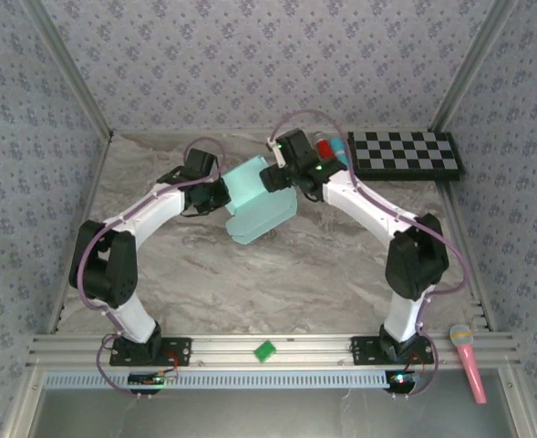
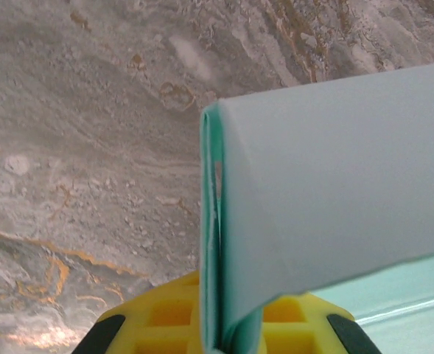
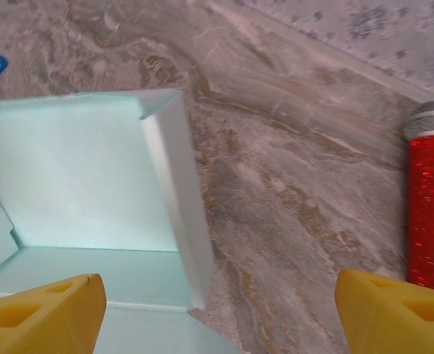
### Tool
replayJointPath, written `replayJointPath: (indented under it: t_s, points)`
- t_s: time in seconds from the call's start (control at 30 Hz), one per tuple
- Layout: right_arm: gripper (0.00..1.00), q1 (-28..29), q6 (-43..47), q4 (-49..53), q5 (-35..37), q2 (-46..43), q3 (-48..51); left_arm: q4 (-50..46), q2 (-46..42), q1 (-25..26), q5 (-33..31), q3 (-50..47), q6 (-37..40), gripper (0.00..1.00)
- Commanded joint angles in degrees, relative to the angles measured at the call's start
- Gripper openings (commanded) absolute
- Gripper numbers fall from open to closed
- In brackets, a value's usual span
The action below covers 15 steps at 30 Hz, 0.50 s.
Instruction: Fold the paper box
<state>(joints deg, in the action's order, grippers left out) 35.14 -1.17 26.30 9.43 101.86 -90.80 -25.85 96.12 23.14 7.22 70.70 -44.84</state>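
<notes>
The left gripper pulls the box's doubled side back toward my base next, turning the box (image 1: 257,208), and then lets go of it on the bare marble.
The paper box (image 1: 257,208) is pale aqua card, partly folded, held between the two arms at the middle of the marble table. My left gripper (image 1: 215,194) is shut on the box's left edge; in the left wrist view the doubled card (image 2: 218,243) runs down between the yellow fingers (image 2: 158,317). My right gripper (image 1: 277,175) is at the box's upper right, open. In the right wrist view its yellow fingers (image 3: 47,317) stand wide apart, with a raised side wall of the box (image 3: 176,199) between them, nearer the left one, and an inner panel (image 3: 69,177) to the left.
A black-and-white checkerboard (image 1: 405,153) lies at the back right. A red microphone (image 3: 430,214) and a blue object (image 1: 338,149) lie behind the right gripper. A pink microphone (image 1: 467,360) and a green piece (image 1: 265,350) rest on the front rail. Patterned walls enclose the table.
</notes>
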Motion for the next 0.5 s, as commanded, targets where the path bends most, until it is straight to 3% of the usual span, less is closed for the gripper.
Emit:
replayJointPath:
  t_s: [0.0,0.17,0.47]
  points:
    - [0.83,-1.55,-3.50,4.92,2.66,-4.36,-0.15,-1.44,-3.95,2.04,-1.15,-1.15,-9.47,0.00]
    - [0.83,-3.78,-6.65,10.22,4.63,-6.88,-0.22,-2.95,-6.08,3.63,-1.31,-3.97,-21.14,0.00]
    - [0.83,-7.23,-9.72,10.99,2.96,-9.56,3.29,-4.93,-9.52,4.03,2.67,-10.63,-38.87,0.00]
